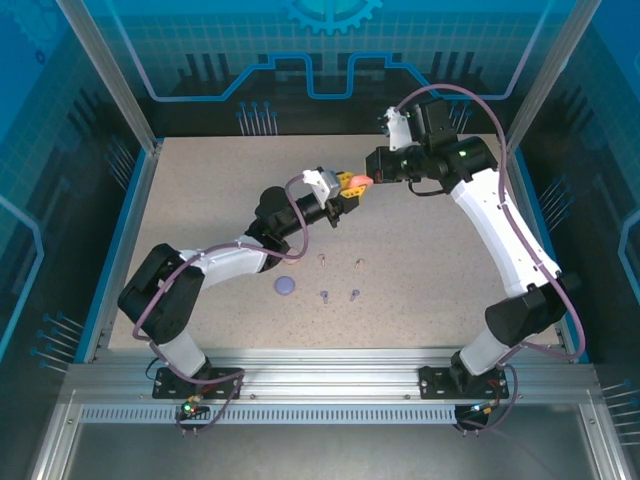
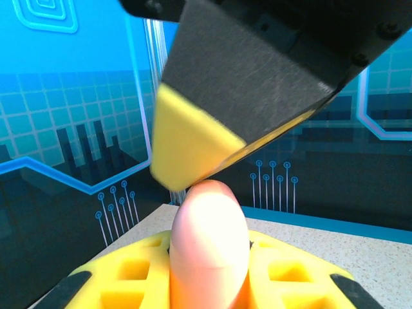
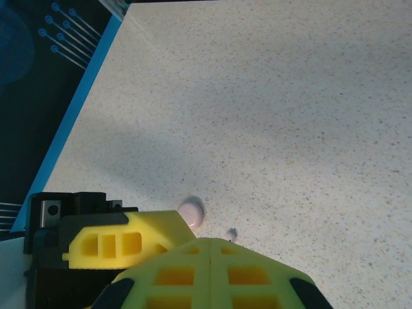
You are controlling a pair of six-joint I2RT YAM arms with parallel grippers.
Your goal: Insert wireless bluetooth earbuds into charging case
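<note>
My left gripper lowers, tilting downward, to the bare tabletop outward of the pale pink earbuds next and releases it, since the coral case (image 2: 209,238) is shut.
My left gripper (image 1: 350,188) is raised above the middle of the table and is shut on a coral charging case (image 2: 209,238). The case is closed and stands upright between the yellow fingers (image 2: 129,273). My right gripper (image 1: 372,180) is shut, and its yellow tip (image 2: 193,148) touches the top of the case. Two pale pink earbuds (image 1: 322,257) (image 1: 360,262) and two purple earbuds (image 1: 324,295) (image 1: 354,294) lie loose on the table below. Coral earbuds are out of view.
A closed purple case (image 1: 287,285) lies left of the purple earbuds. A pale pink round case (image 3: 192,212) rests on the table under the grippers, with a small bud (image 3: 230,233) beside it. Blue walls (image 1: 130,200) border the speckled table (image 1: 430,280).
</note>
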